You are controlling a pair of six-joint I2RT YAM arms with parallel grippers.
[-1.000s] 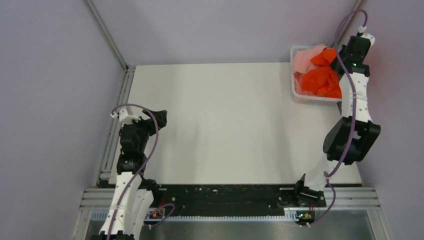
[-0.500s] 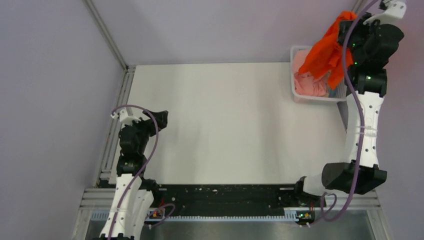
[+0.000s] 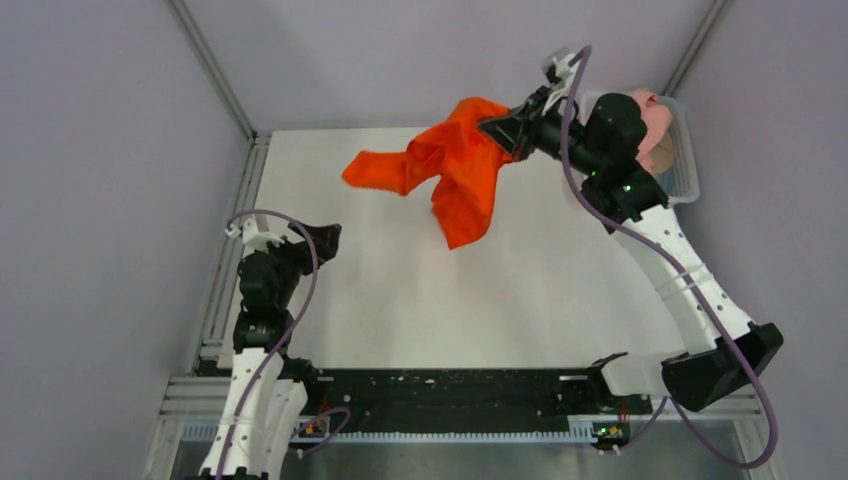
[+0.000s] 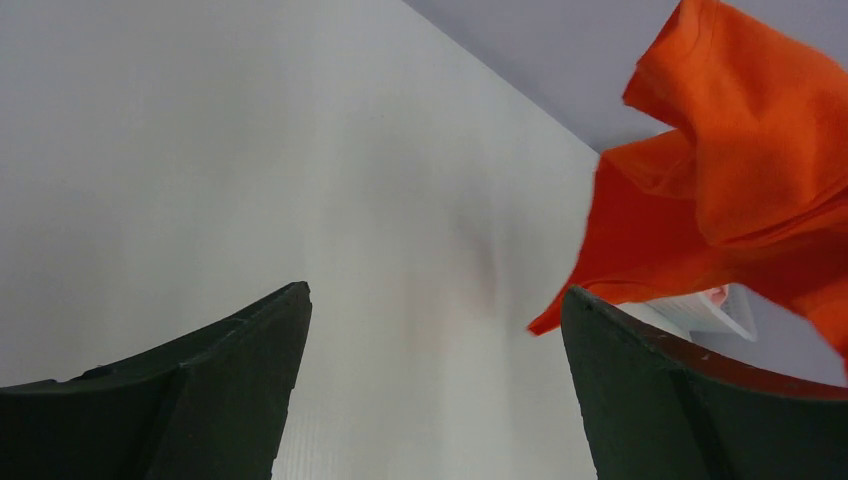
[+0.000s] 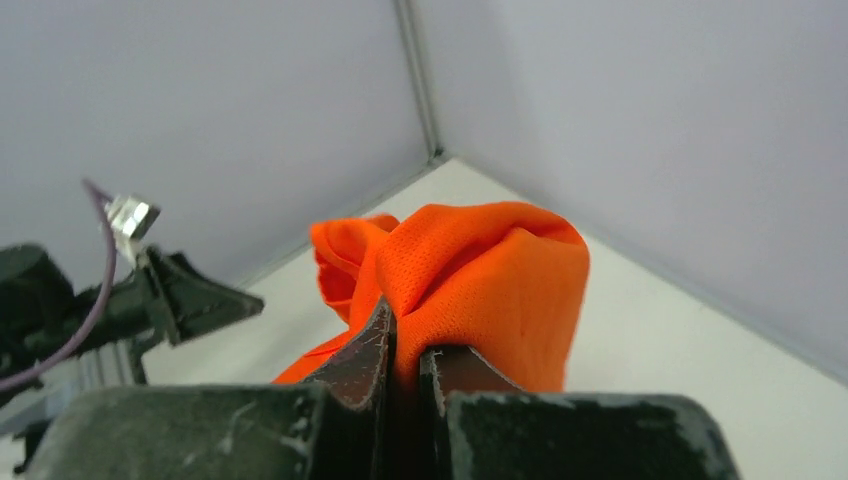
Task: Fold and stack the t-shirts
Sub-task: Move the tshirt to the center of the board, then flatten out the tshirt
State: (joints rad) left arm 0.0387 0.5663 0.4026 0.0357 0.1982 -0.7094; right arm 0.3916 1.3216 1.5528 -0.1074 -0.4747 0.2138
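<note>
Next, my left gripper moves to the right in the top view and down onto the orange-red t-shirt's trailing side (image 3: pixel 378 171), since that side reaches nearest its open fingers.
An orange-red t-shirt (image 3: pixel 455 170) hangs in the air above the far middle of the table, bunched and trailing left. My right gripper (image 3: pixel 497 127) is shut on a fold of it; in the right wrist view the cloth (image 5: pixel 480 270) is pinched between the two fingers. A pale salmon pink t-shirt (image 3: pixel 645 108) lies in the white basket (image 3: pixel 685 165) at the far right corner, mostly hidden by the right arm. My left gripper (image 3: pixel 322 240) stands open and empty low at the table's left edge. Its wrist view shows the orange-red t-shirt (image 4: pixel 740 190) hanging ahead to the right.
The white table (image 3: pixel 400 290) spreads between the two arms. Grey walls close the far side and both sides, with aluminium rails (image 3: pixel 215 70) at the corners. The right arm (image 3: pixel 690 290) reaches diagonally over the table's right part.
My right gripper has lifted the orange-red t-shirt out of the basket and swung it left over the table. The left arm has stayed put.
</note>
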